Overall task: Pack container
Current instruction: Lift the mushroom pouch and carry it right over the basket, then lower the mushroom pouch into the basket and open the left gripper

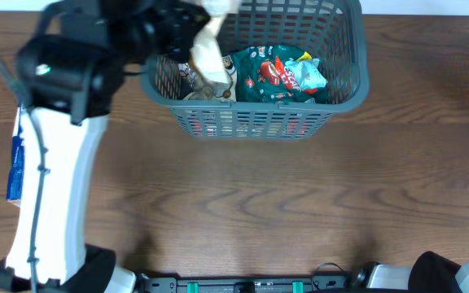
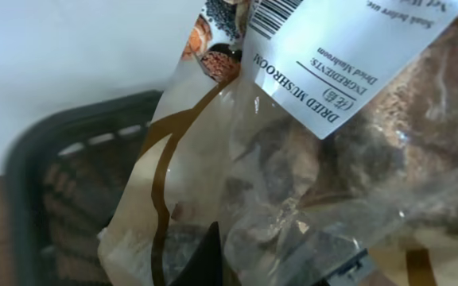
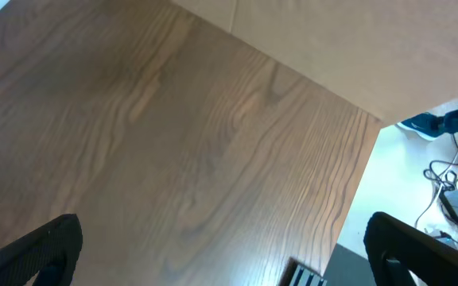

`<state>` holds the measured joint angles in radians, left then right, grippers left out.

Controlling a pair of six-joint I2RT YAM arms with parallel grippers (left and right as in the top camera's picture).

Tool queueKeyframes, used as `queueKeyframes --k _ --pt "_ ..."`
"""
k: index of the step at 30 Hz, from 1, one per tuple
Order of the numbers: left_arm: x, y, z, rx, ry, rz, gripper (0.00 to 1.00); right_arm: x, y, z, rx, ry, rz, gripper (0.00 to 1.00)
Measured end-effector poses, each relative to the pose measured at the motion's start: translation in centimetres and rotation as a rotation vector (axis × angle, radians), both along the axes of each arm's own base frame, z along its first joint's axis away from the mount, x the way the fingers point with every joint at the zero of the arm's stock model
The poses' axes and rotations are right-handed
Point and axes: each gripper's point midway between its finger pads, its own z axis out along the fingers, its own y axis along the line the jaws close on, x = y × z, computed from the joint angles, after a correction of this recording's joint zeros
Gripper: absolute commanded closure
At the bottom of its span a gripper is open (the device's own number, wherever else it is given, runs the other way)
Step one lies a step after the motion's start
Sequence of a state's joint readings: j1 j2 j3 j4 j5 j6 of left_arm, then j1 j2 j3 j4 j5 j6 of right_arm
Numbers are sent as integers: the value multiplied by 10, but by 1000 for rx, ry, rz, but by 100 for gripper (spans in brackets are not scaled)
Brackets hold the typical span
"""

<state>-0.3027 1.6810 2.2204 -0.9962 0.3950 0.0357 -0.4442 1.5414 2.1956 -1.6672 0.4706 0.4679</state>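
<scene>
The container's end beside the green packet is below my left gripper. My left gripper should go down past the rim of that end and release the dried mushroom packet (image 1: 210,53) there.
The grey slotted container (image 1: 344,77) stands at the table's far middle. Inside lie a green snack packet (image 1: 259,77) and a light blue packet (image 1: 309,75). My left gripper (image 1: 187,28) is over the container's left end, shut on a clear dried mushroom packet (image 1: 210,53) that hangs down into the container. In the left wrist view that packet (image 2: 316,175) fills the frame, with the container's rim (image 2: 22,151) behind it. My right gripper (image 3: 221,254) is open and empty over bare wood; in the overhead view only part of its arm shows at the bottom right corner.
A blue and white packet (image 1: 15,159) lies at the table's left edge beside the left arm. The table's right edge and floor cables (image 3: 448,187) show in the right wrist view.
</scene>
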Motion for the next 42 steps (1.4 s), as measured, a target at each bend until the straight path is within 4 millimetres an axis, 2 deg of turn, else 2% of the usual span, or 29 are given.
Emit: queueKeyframes --k 4,9,16,19,26,31,42 --pt "9 -23 -19 9 48 23 94 0 0 0 0 0 0 1" --pt "14 -37 -41 50 108 158 94 0 0 0 0 0 0 1" --pt "15 -30 -67 150 153 318 94 0 0 0 0 0 0 1" --pt "21 -25 -87 202 192 362 94 0 0 0 0 0 0 1" --pt "46 -28 -143 292 280 411 94 0 0 0 0 0 0 1" --pt "57 -28 -173 335 323 456 94 0 0 0 0 0 0 1" --pt "64 -17 -221 380 431 571 94 0 0 0 0 0 0 1"
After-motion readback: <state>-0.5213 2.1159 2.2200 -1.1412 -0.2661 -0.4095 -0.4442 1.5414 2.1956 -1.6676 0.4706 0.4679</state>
